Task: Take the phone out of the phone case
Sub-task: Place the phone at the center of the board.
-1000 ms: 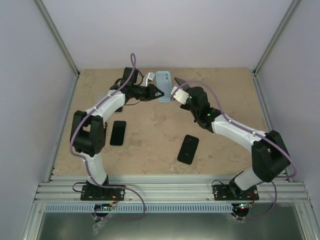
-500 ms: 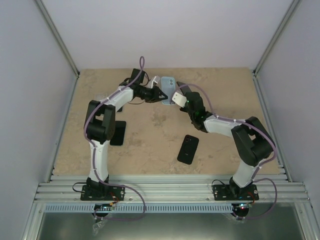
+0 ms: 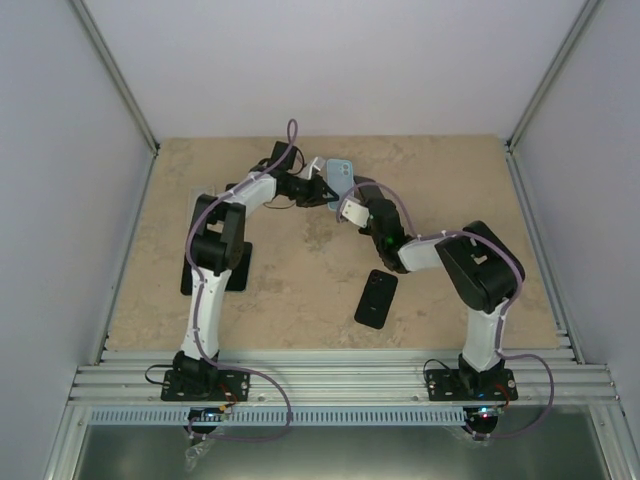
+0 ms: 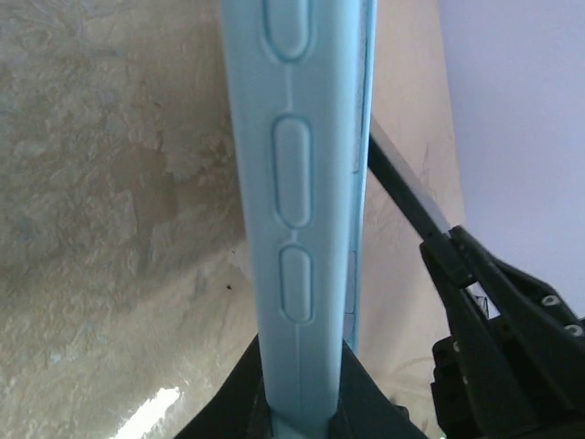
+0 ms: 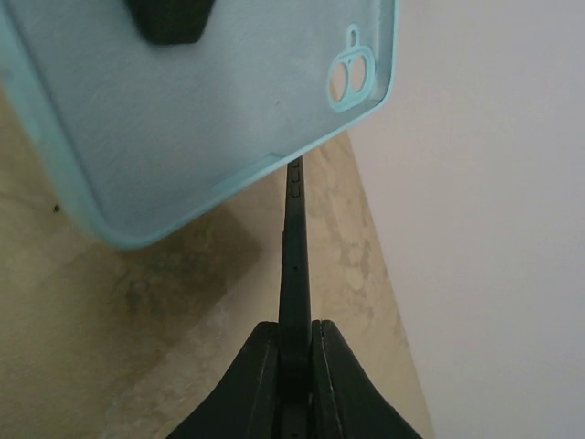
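My right gripper lowers the phone toward the table point(image 3: 377, 198) beside the light blue case next, then lets go of the phone.
A light blue phone case point(image 3: 340, 174) hangs in the air over the far middle of the table. My left gripper point(image 3: 320, 189) is shut on its lower end point(image 4: 292, 183), with the jaws point(image 4: 302, 366) clamped on either side. The phone point(image 5: 294, 247) is dark and thin. It shows edge-on in the right wrist view, with my right gripper point(image 5: 294, 329) shut on it. Its far end meets the case's point(image 5: 210, 110) edge, and the rest angles away from the case. In the left wrist view the phone point(image 4: 407, 192) slants toward my right gripper point(image 4: 503, 311). From above, my right gripper point(image 3: 351, 198) sits just right of the case.
A black phone point(image 3: 377, 298) lies on the table right of centre. Another black phone point(image 3: 236, 270) lies at the left, partly behind my left arm. White walls close in the table at the back and both sides.
Both arms have drawn their elbows in and up toward the middle. The case has shifted slightly right and tilted. Both grippers have stayed shut.
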